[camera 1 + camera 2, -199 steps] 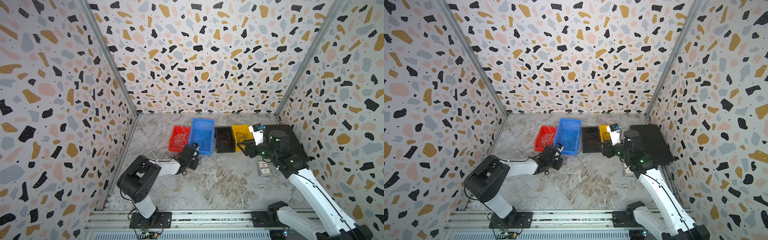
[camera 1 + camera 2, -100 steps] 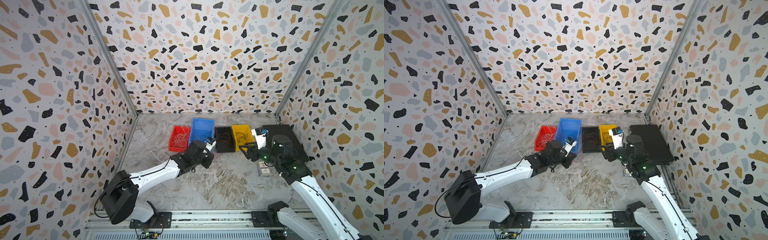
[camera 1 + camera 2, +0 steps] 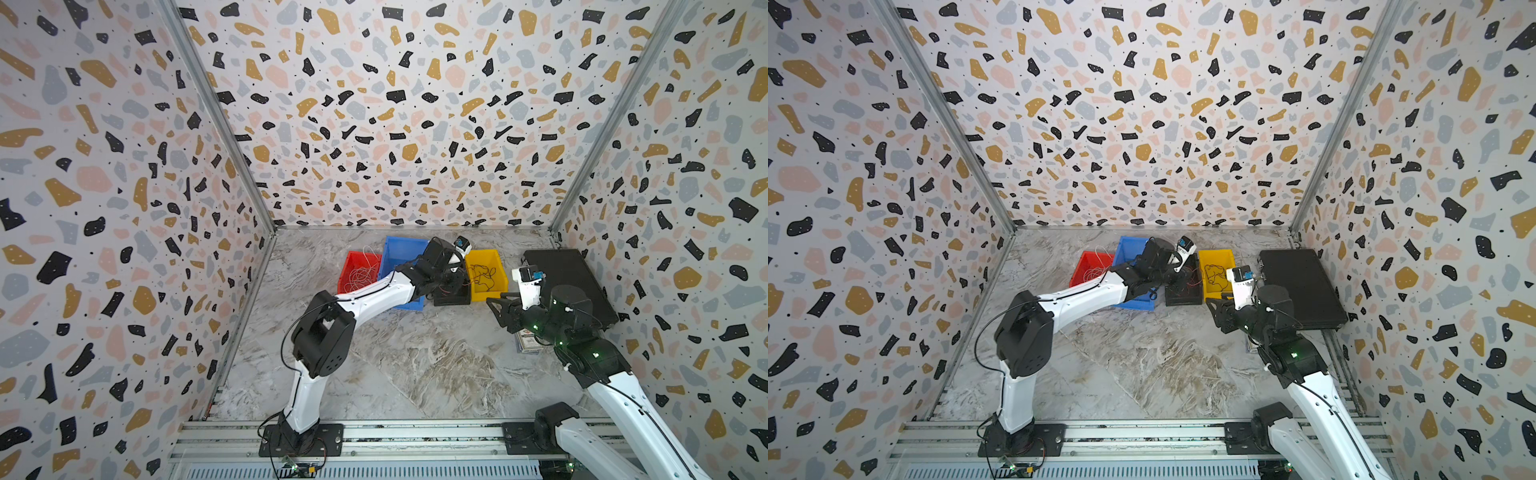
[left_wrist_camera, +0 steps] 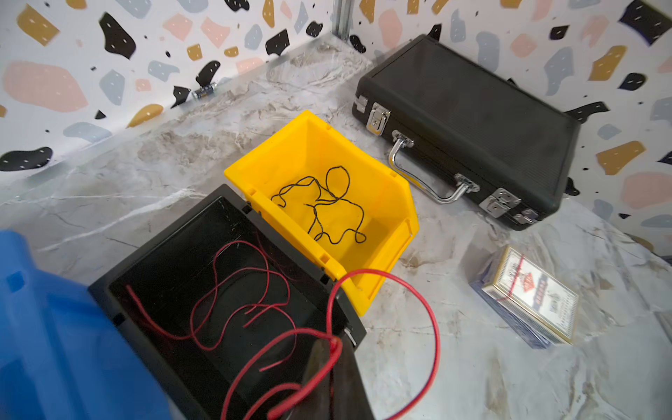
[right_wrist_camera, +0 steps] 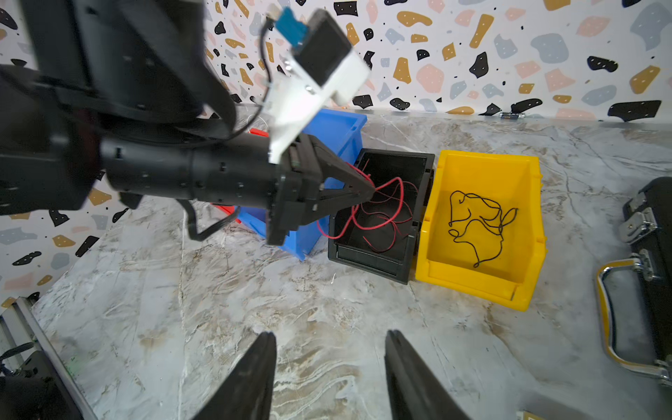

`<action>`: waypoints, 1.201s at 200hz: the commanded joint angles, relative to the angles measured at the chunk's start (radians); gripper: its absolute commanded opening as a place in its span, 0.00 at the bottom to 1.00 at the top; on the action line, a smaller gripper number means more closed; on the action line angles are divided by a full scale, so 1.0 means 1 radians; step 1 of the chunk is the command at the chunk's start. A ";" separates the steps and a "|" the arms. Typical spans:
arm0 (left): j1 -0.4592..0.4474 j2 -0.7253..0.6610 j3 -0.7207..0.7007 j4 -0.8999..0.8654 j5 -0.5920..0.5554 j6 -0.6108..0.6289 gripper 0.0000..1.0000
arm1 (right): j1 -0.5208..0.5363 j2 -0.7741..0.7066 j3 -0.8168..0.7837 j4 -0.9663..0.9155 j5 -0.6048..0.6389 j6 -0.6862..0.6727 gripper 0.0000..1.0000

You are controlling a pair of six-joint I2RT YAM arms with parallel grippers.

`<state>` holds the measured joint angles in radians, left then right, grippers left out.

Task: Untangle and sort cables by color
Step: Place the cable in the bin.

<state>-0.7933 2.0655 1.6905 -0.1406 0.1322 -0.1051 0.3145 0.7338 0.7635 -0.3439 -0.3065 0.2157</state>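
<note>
The black bin already holds the same color as the red cable. My left gripper will next move down into that bin and let go of the red cable over the ones inside.
My left gripper [image 4: 332,343] is shut on a red cable [image 4: 432,320] right over the black bin [image 4: 174,247], where more red cables lie; a long loop of the held cable hangs outside past the bin's corner. The same gripper [image 5: 371,191] shows in the right wrist view at the bin's rim. A black cable [image 4: 327,203] lies in the yellow bin [image 4: 312,145]. White cables [image 3: 360,274] lie in the red bin [image 3: 353,259], beside the blue bin [image 3: 401,249]. My right gripper [image 5: 329,332] stands open and empty above the bare floor in front of the bins.
A black case [image 4: 472,120] with a metal handle lies right of the yellow bin. A box of cards [image 4: 531,298] lies on the floor in front of it. A small metal part sits at the foot of the back wall. Patterned walls close three sides.
My left arm has swung from in front of the red and blue bins rightward, to above the black bin. My right arm has drawn back a little toward the front.
</note>
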 commanded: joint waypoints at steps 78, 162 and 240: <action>0.077 0.166 0.099 0.063 -0.112 -0.088 0.35 | 0.004 -0.012 0.004 0.012 0.005 -0.005 0.52; 0.070 -0.087 -0.190 0.444 0.125 -0.199 1.00 | 0.003 -0.005 0.000 0.022 0.006 -0.006 0.53; 0.147 -0.636 -0.781 0.193 -0.348 -0.044 0.99 | 0.003 0.064 -0.049 0.105 0.020 -0.033 0.58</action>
<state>-0.6689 1.4910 1.0748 0.1226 -0.0139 -0.2005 0.3145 0.7731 0.7368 -0.2955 -0.2989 0.2092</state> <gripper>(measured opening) 0.994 0.556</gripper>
